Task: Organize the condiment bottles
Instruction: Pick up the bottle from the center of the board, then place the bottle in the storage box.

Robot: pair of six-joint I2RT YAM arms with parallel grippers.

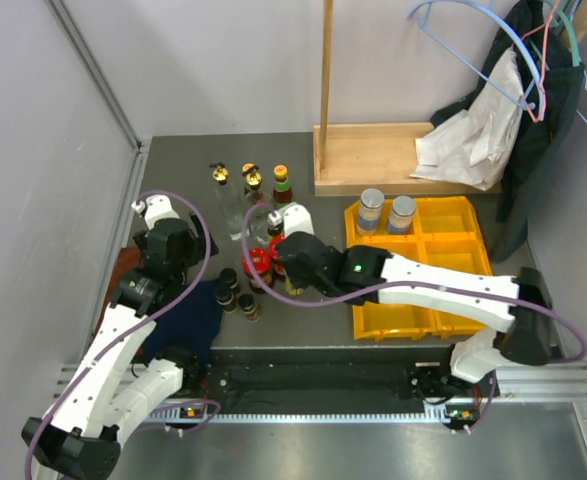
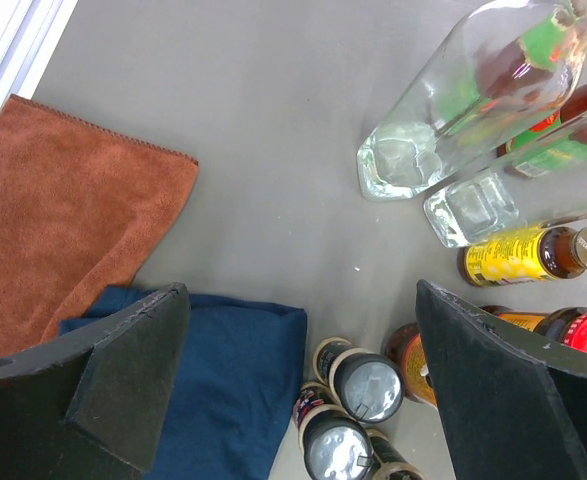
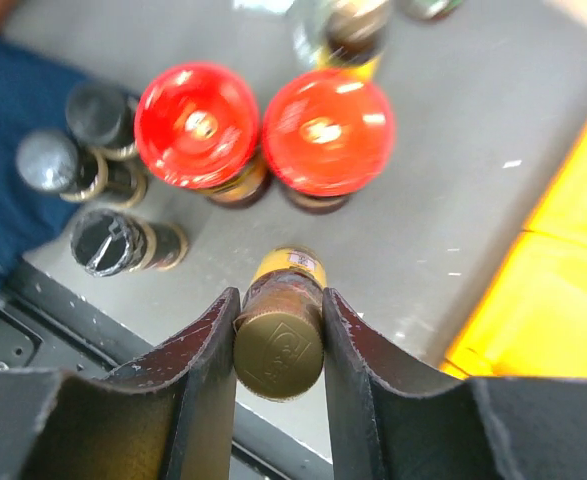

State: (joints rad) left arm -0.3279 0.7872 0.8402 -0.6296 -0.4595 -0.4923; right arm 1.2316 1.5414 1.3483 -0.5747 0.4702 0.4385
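Note:
My right gripper should go to the right in the top view next and down into the yellow bin's middle (image 1: 422, 246) (image 3: 563, 275). Jars with silver lids already fill the bin's back left section.
My right gripper (image 3: 279, 300) is shut on a gold-capped brown bottle with a yellow label (image 3: 279, 345), held upright near the table's front. Beyond it stand two red-lidded jars (image 3: 197, 125) (image 3: 326, 132) and three small dark bottles (image 3: 108, 242). In the top view my right gripper (image 1: 291, 265) sits beside the red lids (image 1: 260, 262). My left gripper (image 2: 301, 300) is open and empty above the small dark bottles (image 2: 368, 385), near the blue cloth. Tall clear gold-stoppered bottles (image 1: 220, 185) (image 1: 252, 185) stand further back. Two silver-lidded jars (image 1: 371, 210) stand in the yellow bin.
The yellow compartment bin (image 1: 443, 240) lies to the right. A blue cloth (image 2: 223, 380) and an orange cloth (image 2: 63, 210) lie at the left. A wooden stand base (image 1: 373, 160) and hanging clothes (image 1: 533, 120) are at the back right.

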